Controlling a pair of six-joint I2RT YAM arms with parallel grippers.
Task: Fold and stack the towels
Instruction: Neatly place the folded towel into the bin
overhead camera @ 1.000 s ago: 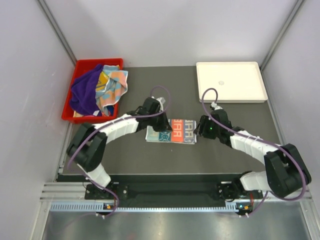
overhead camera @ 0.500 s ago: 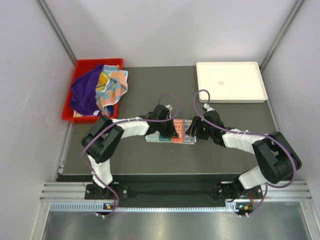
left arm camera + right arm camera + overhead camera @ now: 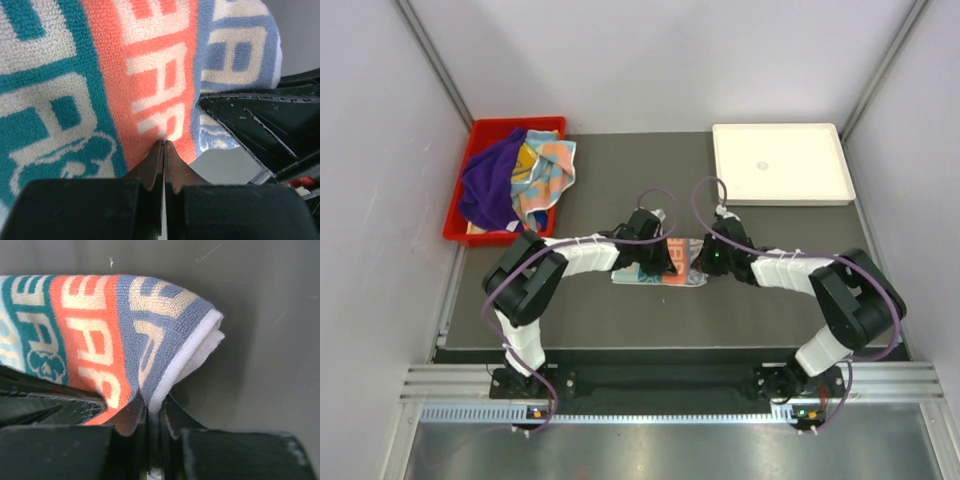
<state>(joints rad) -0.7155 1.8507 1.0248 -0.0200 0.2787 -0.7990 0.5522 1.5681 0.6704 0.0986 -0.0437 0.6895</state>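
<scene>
I will next lift the towel across with my right gripper, lower it and let go, because the empty white tray is outward of my right gripper and to its right in the top view.
The lettered teal, orange and white towel (image 3: 682, 274) lies mid-table, partly folded, its right edge lifted and doubled over. My left gripper (image 3: 665, 262) is shut, its tips (image 3: 164, 143) pressed down on the towel's orange stripe (image 3: 150, 65). My right gripper (image 3: 705, 262) is shut on the towel's white-hemmed right edge (image 3: 185, 357), which runs between its fingers (image 3: 152, 407). The right gripper's black body shows close by in the left wrist view (image 3: 260, 130). A deep purple towel (image 3: 490, 185) and a multicoloured towel (image 3: 545, 170) lie bunched in the red bin.
The red bin (image 3: 480, 232) stands at the back left. A white shallow tray (image 3: 820, 190) stands at the back right. Both arms reach in over the dark mat (image 3: 770, 310), their grippers nearly touching over the towel.
My right gripper has moved left, closing on the towel's right edge. My left gripper moved right onto the towel's middle, then stayed.
</scene>
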